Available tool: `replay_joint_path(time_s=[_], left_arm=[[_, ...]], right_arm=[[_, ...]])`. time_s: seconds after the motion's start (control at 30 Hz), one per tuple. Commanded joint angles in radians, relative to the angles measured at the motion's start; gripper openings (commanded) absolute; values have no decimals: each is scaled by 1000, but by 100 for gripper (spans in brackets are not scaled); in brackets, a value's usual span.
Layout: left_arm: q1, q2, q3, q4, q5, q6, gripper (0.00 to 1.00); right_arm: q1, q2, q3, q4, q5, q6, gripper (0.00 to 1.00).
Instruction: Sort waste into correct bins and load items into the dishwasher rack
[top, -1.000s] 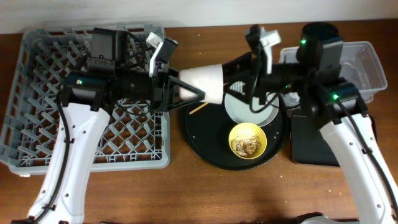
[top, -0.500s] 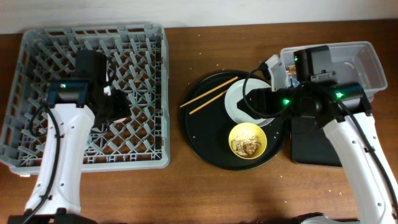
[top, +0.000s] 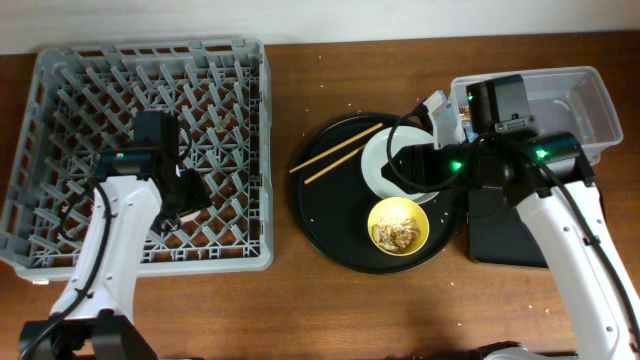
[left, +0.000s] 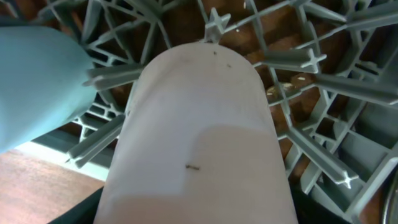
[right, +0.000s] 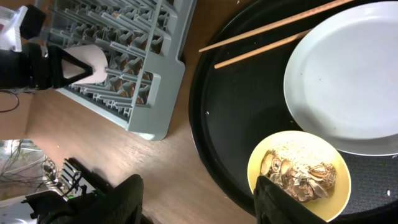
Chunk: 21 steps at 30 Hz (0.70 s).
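Observation:
My right gripper lowers and comes back from over the plate onto the yellow bowl's rim facing the chopsticks next, since brown food scraps still sit inside the bowl.
My left gripper is shut on the small pink cup and holds it low over the front middle of the grey dishwasher rack. The right wrist view also shows this cup. The light-blue cup lies in the rack just beside it. My right gripper is open and empty, and hovers over the pale plate. The yellow bowl holds brown food scraps. The chopsticks lie left of the plate. No tissue is in view.
Plate, bowl and chopsticks sit on a big round black tray. A clear tub stands at the back right, with a shallow black tray in front of it. Bare wooden table runs along the front.
My left arm carried the pink cup from the round tray over to the rack and lowered it there. My right arm swung down over the plate, then stayed still.

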Motion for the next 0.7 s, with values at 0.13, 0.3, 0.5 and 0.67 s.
replay_joint_path(time_s=[0.13, 0.3, 0.5, 0.67], left_arm=[[3, -5, 70, -37, 27, -7, 99], [2, -23, 393, -111, 465, 227, 98], [2, -35, 512, -128, 642, 308, 99], [2, -35, 512, -139, 642, 308, 99]], right_arm=[[6, 1, 3, -13, 46, 1, 59], [65, 10, -106, -9, 149, 44, 54], [286, 182, -366, 186, 445, 66, 45], [320, 371, -373, 269, 452, 79, 14]])
